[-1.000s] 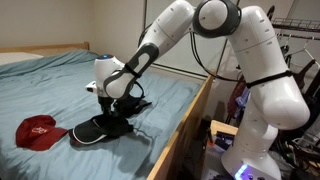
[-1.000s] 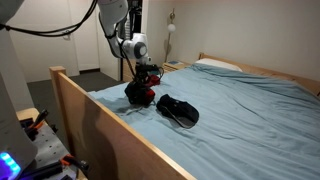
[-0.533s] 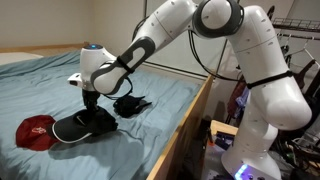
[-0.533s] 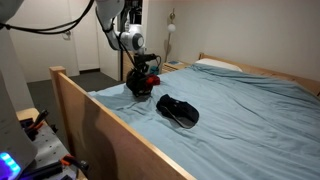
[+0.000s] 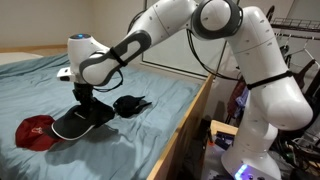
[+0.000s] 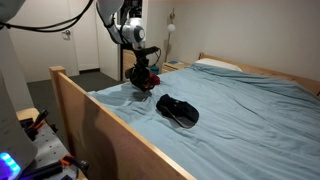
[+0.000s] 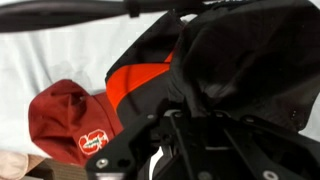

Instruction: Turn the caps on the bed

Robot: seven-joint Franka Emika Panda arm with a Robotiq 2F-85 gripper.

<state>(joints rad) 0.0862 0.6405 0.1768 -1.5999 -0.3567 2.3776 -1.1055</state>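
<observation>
The gripper turns, lowers the tilted black cap and releases its top on the bare blue sheet below the gripper, beside the red cap, next.
Two caps lie on the blue-grey bed. A red cap with a white badge lies near the bed's edge; it also shows in the wrist view. A black cap with an orange-red lining hangs tilted from my gripper, right beside the red cap. My gripper is shut on its black crown. In an exterior view the gripper stands near the footboard. Another black cap lies apart from it on the sheet.
A wooden bed frame runs along the mattress edge. A pillow lies at the head of the bed. The robot's base and clutter stand beside the bed. Blue sheet stretches toward the headboard.
My gripper has lifted the black cap and moved it a little sideways, away from the other black cap. The other two caps have not moved.
</observation>
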